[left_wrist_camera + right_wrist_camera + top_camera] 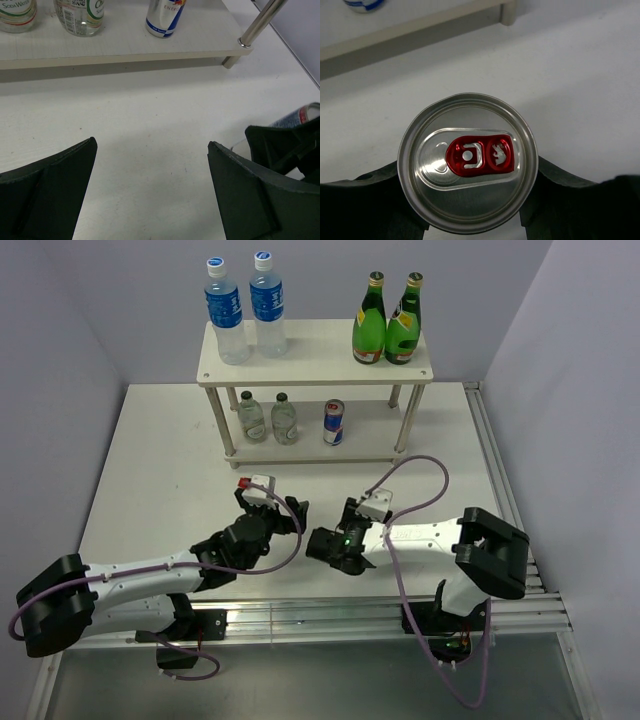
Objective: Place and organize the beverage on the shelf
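Note:
I should next move the silver can outward with my right gripper to the shelf's lower board [369,439] [429,5] between the blue-silver can and the shelf's end post, because it is empty there.
The off-white two-tier shelf [315,352] stands at the back of the table. My right gripper [325,545] is shut on a silver energy drink can [467,167] with a red pull tab. The can's top faces the wrist camera, just above the table in front of the shelf. It also shows at the right edge of the left wrist view [295,117]. My left gripper [285,515] is open and empty over the bare table [152,145], just left of the right gripper.
Two water bottles [245,310] and two green glass bottles [386,322] stand on the top board. Two small clear bottles [268,418] and a blue-silver can [334,423] stand on the lower board [125,45]. A metal rail [500,480] runs along the table's right edge.

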Controlling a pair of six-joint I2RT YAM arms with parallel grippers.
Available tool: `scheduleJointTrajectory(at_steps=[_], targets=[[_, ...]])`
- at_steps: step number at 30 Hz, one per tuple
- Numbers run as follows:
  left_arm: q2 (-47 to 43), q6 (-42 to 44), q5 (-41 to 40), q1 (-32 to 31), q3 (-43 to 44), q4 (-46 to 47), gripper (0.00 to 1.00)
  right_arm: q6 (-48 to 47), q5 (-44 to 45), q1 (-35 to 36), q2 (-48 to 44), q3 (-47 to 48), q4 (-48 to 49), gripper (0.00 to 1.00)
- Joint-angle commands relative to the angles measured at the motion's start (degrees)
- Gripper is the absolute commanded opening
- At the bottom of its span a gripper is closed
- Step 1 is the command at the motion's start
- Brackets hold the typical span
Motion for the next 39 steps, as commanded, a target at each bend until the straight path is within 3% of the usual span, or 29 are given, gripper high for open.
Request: scheduleJointTrajectory(at_steps=[1, 3, 4, 7, 11, 23, 39], targets=[[-2.55, -0.46, -1.50, -0.27, -0.37, 1.68, 0.99, -23.11, 5.05, -2.98, -4.50, 3.06, 16.82, 0.00], [-3.43, -0.46, -1.94, -0.27, -0.63, 1.23, 0.99, -40.82, -1.24, -6.83, -7.65, 1.22, 34.86, 0.00], [-4.31, -0.37, -2.12, -0.18, -0.72, 0.97, 0.99, -45.19, -3.98, -8.51, -8.54, -0.80, 39.85, 0.00], [-6.16, -0.46, -3.44, -0.09, -0.98, -0.09, 0.99, -54.01, -9.89, -15.28, -9.35, -0.82, 49.64, 0.00], [-7.57, -0.46, -3.53, 0.34, -1.60, 0.00, 0.99, -62.17, -13.32, -20.91, -5.05, 3.57, 54.91, 0.00], [-8.80, -0.46, -3.09, 0.61, -2.56, 0.53, 0.99, -71.24, -18.86, -30.67, 7.43, 14.47, 62.40, 0.00], [-7.66, -0.37, -3.00, 0.61, -2.39, 1.06, 0.99, -74.86, -21.15, -35.24, 16.32, 20.63, 70.40, 0.00]])
